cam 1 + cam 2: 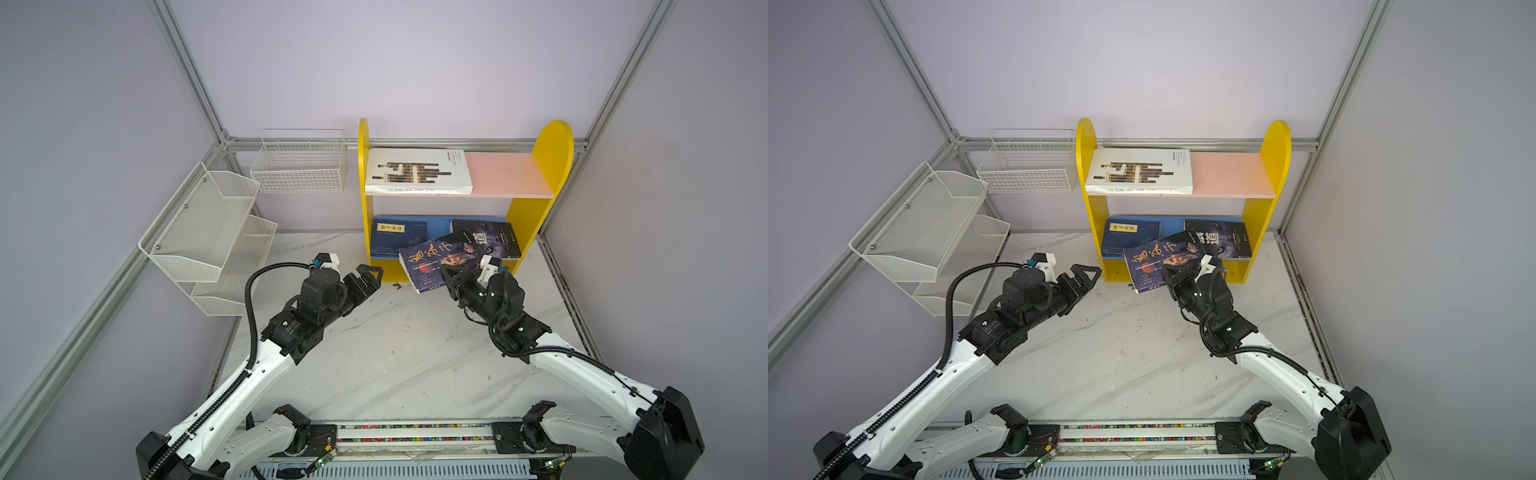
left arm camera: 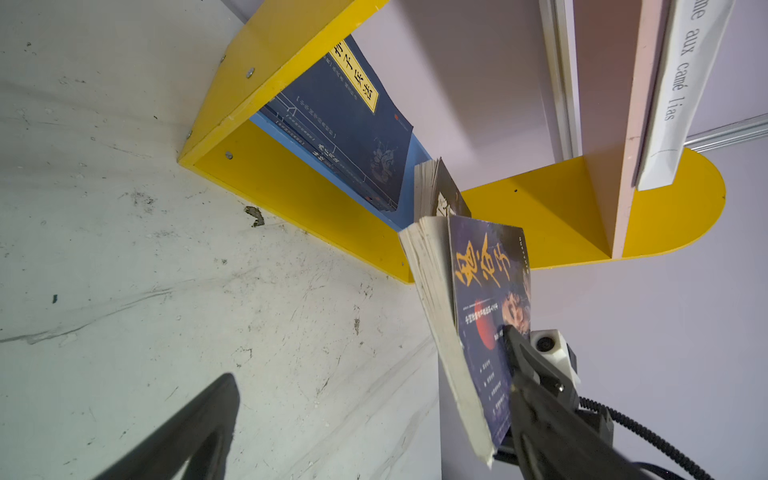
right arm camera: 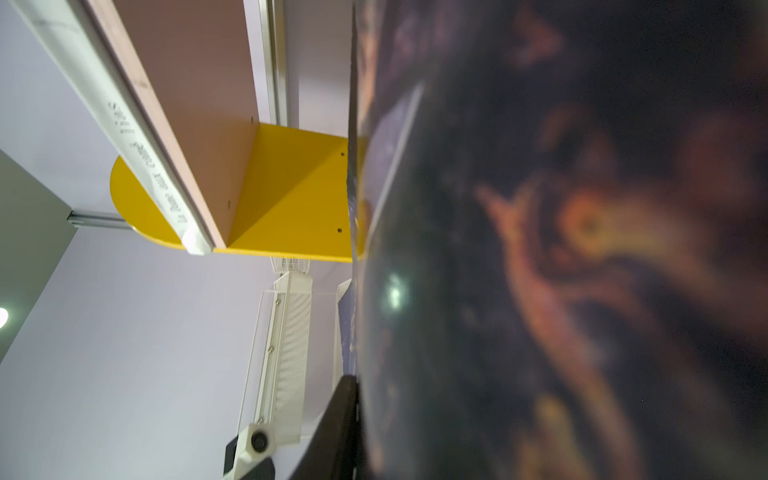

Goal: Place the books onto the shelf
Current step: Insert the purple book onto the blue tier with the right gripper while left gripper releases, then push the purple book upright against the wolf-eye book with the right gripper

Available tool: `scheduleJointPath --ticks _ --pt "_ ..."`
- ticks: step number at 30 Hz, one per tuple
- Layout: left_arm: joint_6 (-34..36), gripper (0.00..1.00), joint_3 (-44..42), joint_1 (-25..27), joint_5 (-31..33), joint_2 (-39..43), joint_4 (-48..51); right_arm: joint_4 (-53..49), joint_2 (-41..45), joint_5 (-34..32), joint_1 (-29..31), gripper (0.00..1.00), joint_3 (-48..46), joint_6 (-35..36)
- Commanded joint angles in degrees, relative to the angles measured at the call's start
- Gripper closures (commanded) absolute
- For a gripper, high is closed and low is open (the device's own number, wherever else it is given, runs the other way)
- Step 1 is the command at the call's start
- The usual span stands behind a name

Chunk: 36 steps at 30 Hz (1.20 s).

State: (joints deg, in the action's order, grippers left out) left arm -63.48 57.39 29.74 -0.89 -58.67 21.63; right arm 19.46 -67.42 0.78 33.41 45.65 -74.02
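Note:
The black book (image 1: 490, 237) lies outward of my right gripper on the lower board, and my gripper will move outward over it next, straightening the tilted dark-blue book before releasing it.
The shelf (image 1: 548, 158) (image 1: 1273, 153) stands at the back of the table. A large white book (image 1: 417, 170) lies on its pink upper board. On the blue lower board lie a navy book with a yellow label (image 1: 397, 239) (image 2: 353, 124) and a black book (image 1: 490, 237). My right gripper (image 1: 451, 275) (image 1: 1173, 274) is shut on a dark-blue book with a face (image 1: 434, 259) (image 2: 486, 299), held tilted in front of the lower board. One of its fingers (image 3: 338, 415) presses the cover. My left gripper (image 1: 368, 277) (image 1: 1087, 275) is open and empty, left of that book.
A white mesh rack (image 1: 208, 232) and a white wire basket (image 1: 299, 166) hang on the left and back walls. A small dark scrap (image 1: 397, 286) lies on the marble table (image 1: 395, 353) in front of the shelf. Aluminium frame rails border the table.

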Motion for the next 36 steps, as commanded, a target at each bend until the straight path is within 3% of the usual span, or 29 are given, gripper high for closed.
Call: scheduleJointPath --ticks 1,15,24,36 --pt "2.81 0.00 5.44 -2.04 -2.40 -0.92 -3.48 5.95 -2.36 -2.12 -3.23 0.86 4.14 2.11" --pt "4.33 0.00 7.63 -11.25 -15.38 -9.70 -11.23 18.59 -18.83 5.53 -19.42 0.84 9.97 5.45" --pt "4.70 0.00 8.18 -14.92 -20.72 -13.38 -14.06 23.68 -20.20 2.09 -24.33 0.84 7.73 6.63" --pt "3.37 0.00 6.42 -17.95 -24.51 -14.47 -15.43 21.65 -20.01 1.51 -26.75 0.81 4.16 5.01"
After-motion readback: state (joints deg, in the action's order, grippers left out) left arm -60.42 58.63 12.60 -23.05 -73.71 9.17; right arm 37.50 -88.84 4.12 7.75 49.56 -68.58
